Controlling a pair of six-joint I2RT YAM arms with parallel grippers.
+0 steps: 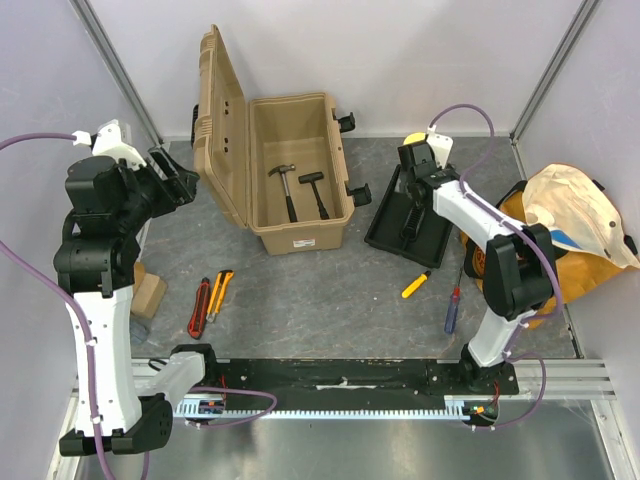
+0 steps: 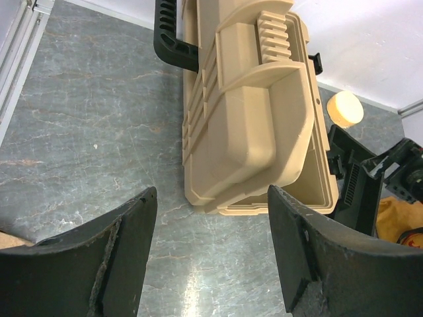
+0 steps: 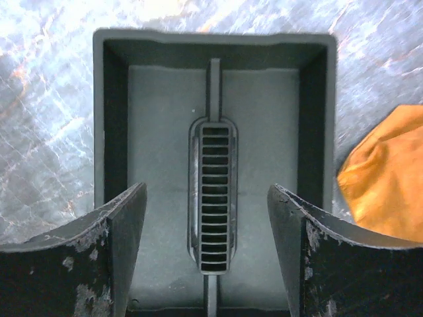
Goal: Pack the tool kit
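My open right gripper moves down onto the middle of the slotted centre handle (image 1: 412, 221) (image 3: 213, 198) next and closes, because its fingers already line up on either side.
The tan toolbox (image 1: 297, 232) stands open at the back centre, its lid (image 1: 220, 125) raised to the left. Two hammers (image 1: 288, 188) lie inside it. Its black inner tray (image 1: 388, 232) rests on the table to the box's right. My right gripper (image 1: 411, 203) hangs open just above the tray, its fingers either side of the slotted centre handle (image 3: 213, 198) without touching it. My left gripper (image 1: 180, 180) is open and empty, left of the lid (image 2: 251, 112). On the table lie a red knife (image 1: 200, 306), a yellow knife (image 1: 221, 293), a yellow-handled screwdriver (image 1: 416, 285) and a blue-handled screwdriver (image 1: 452, 312).
An orange fabric bag (image 1: 565, 225) fills the right side, close to the tray, and shows at the edge as orange fabric (image 3: 386, 172). A wooden block (image 1: 148, 296) sits by the left arm. A yellow round thing (image 1: 412, 137) lies behind the right wrist. The box's black handle (image 2: 170, 39) points to the left.
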